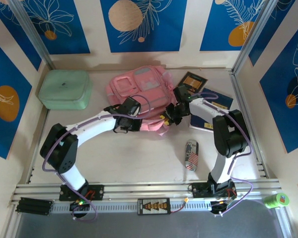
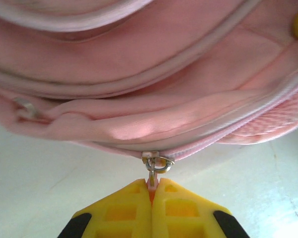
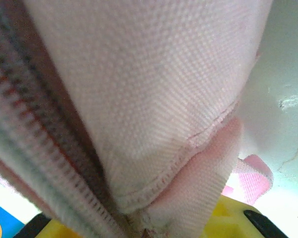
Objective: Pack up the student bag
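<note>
I need to pull the zipper pull outward round the bag's side by the mint green case with my left gripper and let go of it, since the seam runs that way.
The student bag (image 1: pixel 139 84), a soft pink backpack, lies at the back middle of the table. My left gripper (image 1: pixel 137 122) is at its near edge. In the left wrist view its yellow fingers (image 2: pixel 124 210) are pressed together on the small metal zipper pull (image 2: pixel 158 168) that hangs from the bag's zip seam (image 2: pixel 198 144). My right gripper (image 1: pixel 170 117) is at the bag's near right corner. In the right wrist view pink woven fabric (image 3: pixel 154 99) and a zip track (image 3: pixel 35 148) run down between its fingers (image 3: pixel 238 218), which are closed on the fabric.
A mint green case (image 1: pixel 65 89) sits at the back left. A dark blue booklet (image 1: pixel 214 111) and a brown-black packet (image 1: pixel 192 82) lie right of the bag. A flag-printed can (image 1: pixel 191 154) lies just left of the right arm. A green tape roll (image 1: pixel 276 200) rests off the table's near right corner.
</note>
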`<action>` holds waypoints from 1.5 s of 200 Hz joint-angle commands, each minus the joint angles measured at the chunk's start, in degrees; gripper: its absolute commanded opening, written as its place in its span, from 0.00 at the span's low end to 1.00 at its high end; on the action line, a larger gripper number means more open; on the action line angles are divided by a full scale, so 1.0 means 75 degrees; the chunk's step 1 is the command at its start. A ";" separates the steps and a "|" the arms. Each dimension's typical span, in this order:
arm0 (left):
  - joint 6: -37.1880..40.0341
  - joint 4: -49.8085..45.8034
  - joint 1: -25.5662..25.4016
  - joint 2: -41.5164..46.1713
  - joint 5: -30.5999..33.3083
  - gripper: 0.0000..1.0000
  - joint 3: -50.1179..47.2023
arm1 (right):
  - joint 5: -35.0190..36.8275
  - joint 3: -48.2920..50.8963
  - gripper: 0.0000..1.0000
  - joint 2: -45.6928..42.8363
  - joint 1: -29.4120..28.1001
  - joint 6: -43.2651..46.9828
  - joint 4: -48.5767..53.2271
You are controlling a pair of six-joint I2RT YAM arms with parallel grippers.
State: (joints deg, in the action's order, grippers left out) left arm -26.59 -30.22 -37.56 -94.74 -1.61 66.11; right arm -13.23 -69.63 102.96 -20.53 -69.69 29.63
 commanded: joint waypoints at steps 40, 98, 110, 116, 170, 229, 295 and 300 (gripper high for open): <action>0.1012 -0.0352 0.1153 0.0363 -0.0088 0.00 -0.0511 | 0.0347 0.0119 0.24 -0.0529 0.0204 0.0478 -0.0271; 0.2144 -0.0087 0.2236 -0.0132 -0.0184 0.00 -0.0219 | 0.0428 -0.0057 0.20 -0.0627 0.0159 0.0935 -0.0140; 0.2454 0.0054 0.2385 -0.0253 -0.0281 0.00 -0.0163 | 0.0465 -0.0070 0.20 -0.0669 0.0156 0.0999 -0.0113; 0.2599 0.0067 0.2464 -0.0334 -0.0311 0.00 -0.0089 | 0.0435 -0.0068 0.20 -0.0683 0.0158 0.1026 -0.0108; 0.3554 0.0030 0.3181 -0.0971 -0.0711 0.00 0.0682 | 0.0284 -0.0010 0.20 -0.0831 0.0177 0.1264 -0.0145; 0.3204 -0.0106 0.3653 -0.1758 -0.0653 0.00 0.1629 | -0.0429 0.0119 0.20 -0.0666 -0.0017 0.1260 -0.0627; 0.1938 -0.0167 0.3830 -0.0626 0.0363 0.24 0.0708 | -0.0884 -0.0432 0.20 0.0050 -0.1116 0.0761 -0.1164; 0.1847 -0.0164 0.3827 -0.0424 0.0424 0.28 0.0509 | -0.0949 -0.0523 0.20 0.0143 -0.1217 0.0761 -0.1211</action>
State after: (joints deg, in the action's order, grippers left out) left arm -7.73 -30.15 -10.04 -105.65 -3.42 75.13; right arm -14.66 -69.58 101.32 -26.09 -63.55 24.27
